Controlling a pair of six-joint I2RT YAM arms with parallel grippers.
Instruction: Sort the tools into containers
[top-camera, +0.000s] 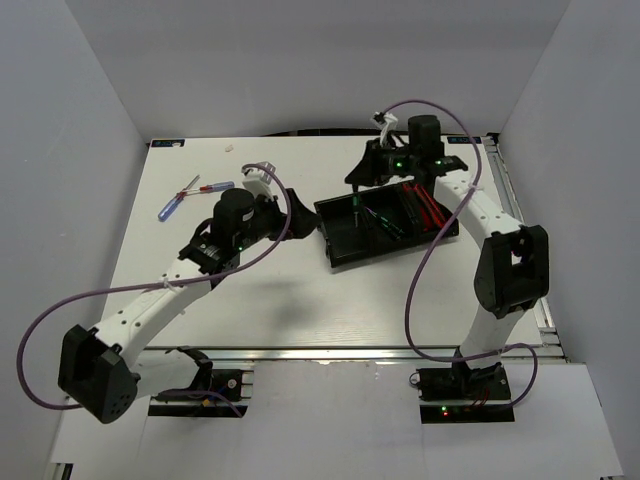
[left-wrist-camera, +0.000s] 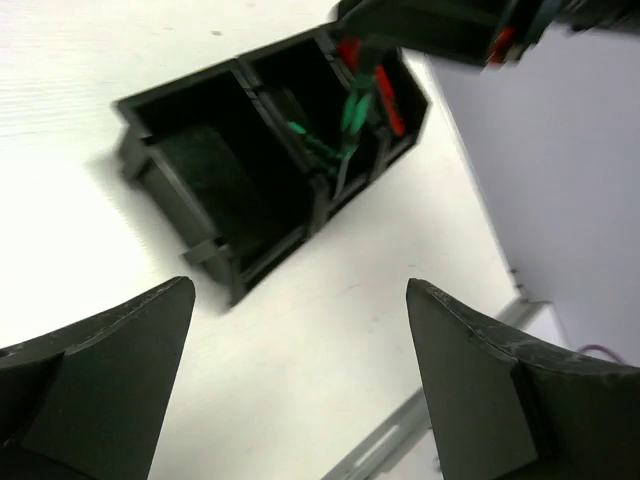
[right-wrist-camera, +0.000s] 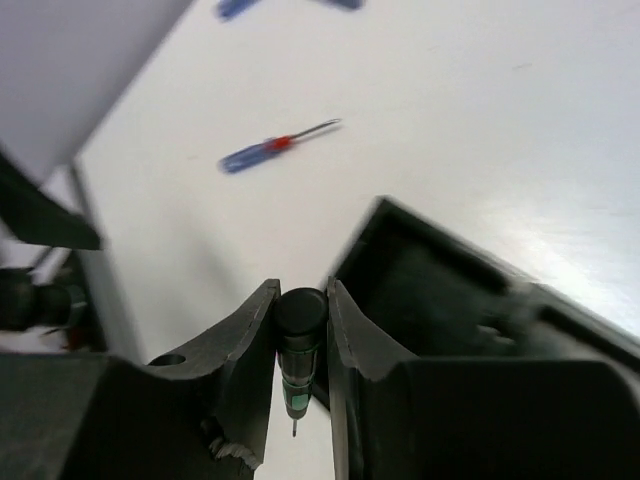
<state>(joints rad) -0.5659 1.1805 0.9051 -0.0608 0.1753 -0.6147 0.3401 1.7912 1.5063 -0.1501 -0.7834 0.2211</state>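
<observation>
My right gripper shifts right in the top view, lowers and releases next, since the tray's middle section with matching screwdrivers is down there.
The black three-compartment tray (top-camera: 340, 258) lies right of centre. Its right compartment holds red tools (top-camera: 425, 203), and its middle one holds black screwdrivers with green marks (top-camera: 385, 222). My right gripper (top-camera: 356, 190) is shut on another black green-marked screwdriver (right-wrist-camera: 300, 345), held tip down above the tray's left-middle part. Two blue- and red-handled screwdrivers (top-camera: 170, 206) (top-camera: 215, 186) lie on the table at the far left. One also shows in the right wrist view (right-wrist-camera: 262, 150). My left gripper (left-wrist-camera: 300, 290) is open and empty, left of the tray (left-wrist-camera: 215, 255).
White table with grey walls on three sides. A metal rail (top-camera: 380, 355) runs along the near edge. Purple cables loop off both arms. A small white scrap (top-camera: 228, 147) lies at the far edge.
</observation>
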